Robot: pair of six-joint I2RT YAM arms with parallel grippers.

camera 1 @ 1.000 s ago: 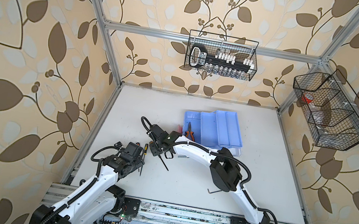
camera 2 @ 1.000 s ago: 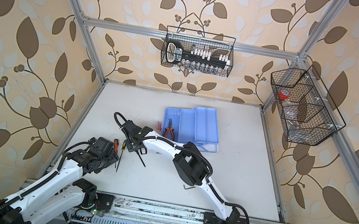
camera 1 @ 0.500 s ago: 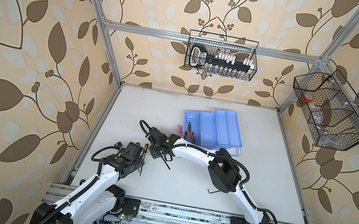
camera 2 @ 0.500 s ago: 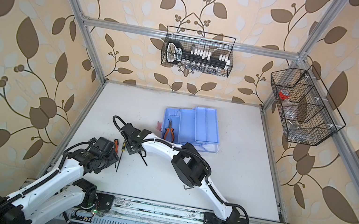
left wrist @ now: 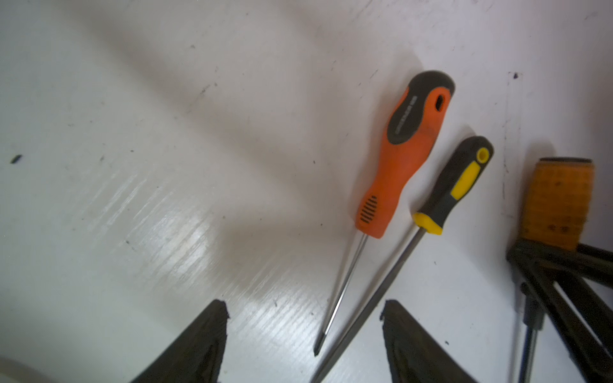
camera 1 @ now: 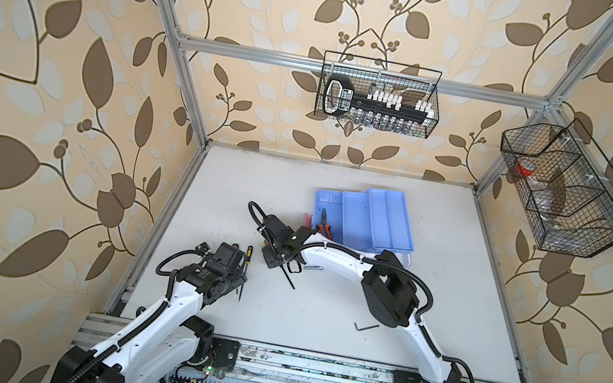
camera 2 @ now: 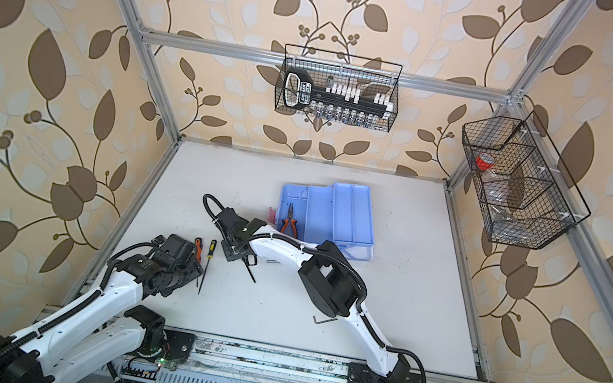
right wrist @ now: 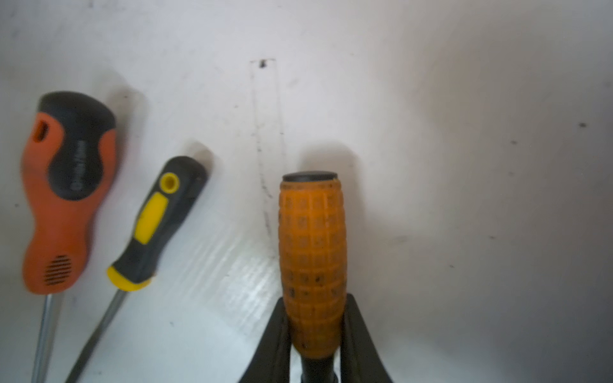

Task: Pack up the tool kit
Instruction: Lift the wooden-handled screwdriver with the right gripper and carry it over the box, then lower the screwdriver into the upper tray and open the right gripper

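Note:
My right gripper lifts outward over the empty tray beside the pliers next, since that tray stands outward of the gripper. It then brings the handle down to release it.
The tool kit (camera 1: 365, 219) (camera 2: 335, 212) lies open at the middle back of the table, its blue trays spread out, with orange-handled pliers (camera 1: 323, 227) in one tray. In front of it to the left, my right gripper (right wrist: 315, 305) (camera 1: 271, 256) is shut on a knurled orange tool handle (right wrist: 311, 252) (left wrist: 557, 202) that rests low on the table. My left gripper (left wrist: 303, 311) (camera 1: 235, 277) stands open. The shaft tips of an orange-black screwdriver (left wrist: 404, 156) (camera 2: 197, 248) and a yellow-black screwdriver (left wrist: 454, 185) (camera 2: 211, 246) lie between its fingers, untouched.
A black hex key (camera 1: 365, 327) lies near the table's front, beside the right arm. Two black wire baskets hang on the walls, one at the back (camera 1: 378, 95) holding a socket set, one on the right (camera 1: 566, 189). The table's metal frame rail (camera 1: 309, 364) runs along the front.
My right gripper has closed its fingers onto the orange handle and shifted slightly right. The left arm and both screwdrivers have stayed put.

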